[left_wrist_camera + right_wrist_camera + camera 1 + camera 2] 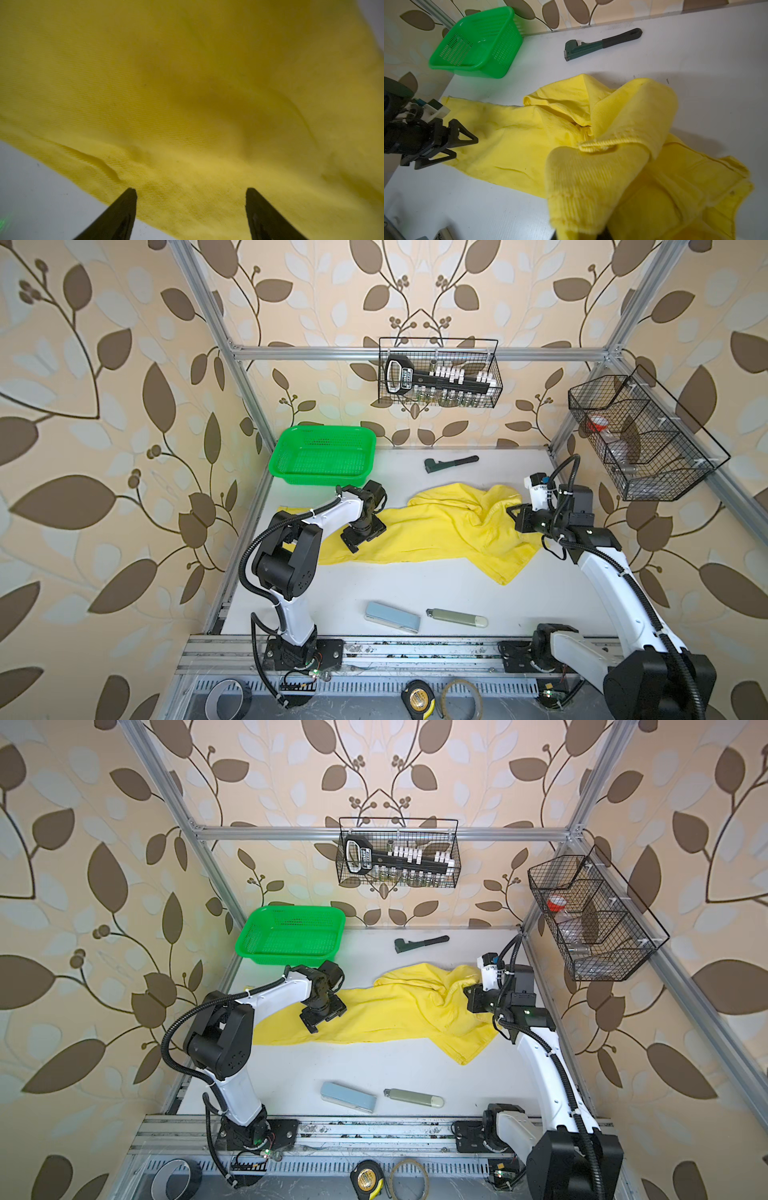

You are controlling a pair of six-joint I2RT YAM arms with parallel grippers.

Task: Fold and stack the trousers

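Observation:
Next, the right gripper carries the ribbed edge outward and releases it by the trousers' far side [497, 489] [642, 83], because the cloth there is bunched.
The yellow trousers [436, 531] [395, 1011] lie spread across the middle of the white table, bunched up toward the right. My left gripper [353, 541] [312, 1022] hovers just over the flat left leg. In the left wrist view its fingers [126, 207] stand wide apart, open, with the cloth [187, 93] below them and nothing between them. From the right wrist view it shows as open too [467, 148]. My right gripper [512, 512] [468, 992] is shut on a ribbed edge of the trousers [591, 176], lifted off the table; the cloth hides its fingers.
A green mesh basket [322, 456] stands at the back left. A dark pipe wrench [451, 463] lies behind the trousers. Near the front edge lie a blue-grey case [392, 616] and a pale green tube [457, 617]. Wire baskets [440, 373] hang on the walls.

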